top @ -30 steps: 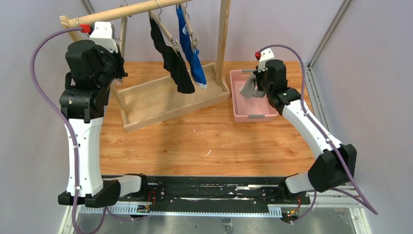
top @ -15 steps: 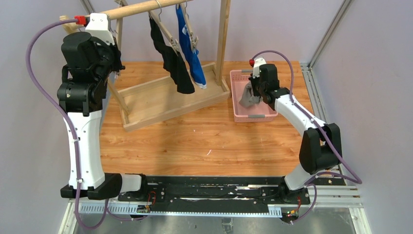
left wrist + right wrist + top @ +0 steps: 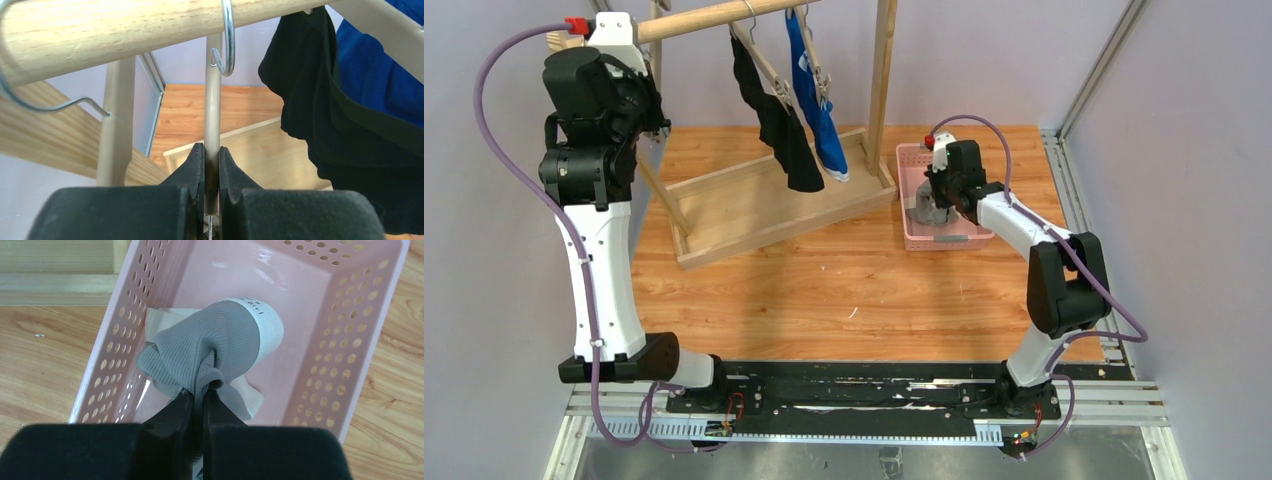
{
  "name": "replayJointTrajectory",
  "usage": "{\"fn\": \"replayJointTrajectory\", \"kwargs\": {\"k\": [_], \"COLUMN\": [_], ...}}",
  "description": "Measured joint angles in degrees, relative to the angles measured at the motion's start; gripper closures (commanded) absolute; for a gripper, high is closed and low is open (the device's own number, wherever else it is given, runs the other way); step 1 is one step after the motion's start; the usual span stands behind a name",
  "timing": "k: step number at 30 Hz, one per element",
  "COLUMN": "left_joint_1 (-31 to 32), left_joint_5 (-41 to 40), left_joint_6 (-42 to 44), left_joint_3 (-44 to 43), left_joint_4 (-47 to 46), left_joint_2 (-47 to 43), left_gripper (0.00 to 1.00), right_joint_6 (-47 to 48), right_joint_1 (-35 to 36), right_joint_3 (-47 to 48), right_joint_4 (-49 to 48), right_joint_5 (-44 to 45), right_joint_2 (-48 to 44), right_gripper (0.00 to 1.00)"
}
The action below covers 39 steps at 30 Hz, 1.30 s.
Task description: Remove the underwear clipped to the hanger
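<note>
The robot's right gripper should go down slightly next and then let go of the grey underwear (image 3: 921,210).
My left gripper (image 3: 212,159) is shut on the pale bar of an empty hanger (image 3: 213,100), whose wire hook (image 3: 228,45) sits over the wooden rail (image 3: 125,30). Black underwear (image 3: 779,130) and blue underwear (image 3: 819,110) hang clipped to hangers on the rail; both also show at the right of the left wrist view, black underwear (image 3: 320,115) in front of blue underwear (image 3: 375,75). My right gripper (image 3: 202,395) is shut on the grey underwear (image 3: 210,345), which is bunched low inside the pink basket (image 3: 370,340). In the top view, the grey underwear (image 3: 921,210) sits in the basket (image 3: 914,238).
The wooden rack stands at the back left, with a tray base (image 3: 754,215), an upright post (image 3: 882,70) and the rail (image 3: 714,17). A second wire hook (image 3: 30,102) hangs on the rail. The grey underwear's pale waistband shows. Grey walls close in left and right.
The right arm has moved down and left, lowering the grey underwear into the pink basket. The left arm has risen up and left along the rail, still holding the hanger.
</note>
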<state>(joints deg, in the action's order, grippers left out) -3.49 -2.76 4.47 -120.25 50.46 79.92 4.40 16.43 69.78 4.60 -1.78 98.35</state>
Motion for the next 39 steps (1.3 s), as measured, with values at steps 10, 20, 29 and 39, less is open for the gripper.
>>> {"fn": "replayJointTrajectory", "kwargs": {"k": [10,20,29,39], "left_joint_1": [-1.5,-2.1,-2.4,-2.4], "left_joint_5": [2.7,3.6,3.2,2.5], "left_joint_6": [0.0,-0.8,-2.0,-2.2], "left_joint_3": [1.4,3.8,5.0,5.2], "left_joint_4": [-2.3,-5.0,-4.9,-5.2], "left_joint_2": [2.4,1.6,-0.6,-3.8], "left_gripper": [0.99,0.79,0.58,0.52], "right_joint_6": [0.0,0.0,-0.1,-1.2], "right_joint_1": [0.0,0.0,0.0,0.0], "right_joint_3": [0.0,0.0,0.0,0.0], "right_joint_4": [0.1,0.2,0.4,0.6], "right_joint_5": [-1.4,-1.3,-1.2,-0.7], "right_joint_2": [1.3,2.1,3.1,3.1], "right_gripper": [0.99,0.99,0.87,0.34]}}
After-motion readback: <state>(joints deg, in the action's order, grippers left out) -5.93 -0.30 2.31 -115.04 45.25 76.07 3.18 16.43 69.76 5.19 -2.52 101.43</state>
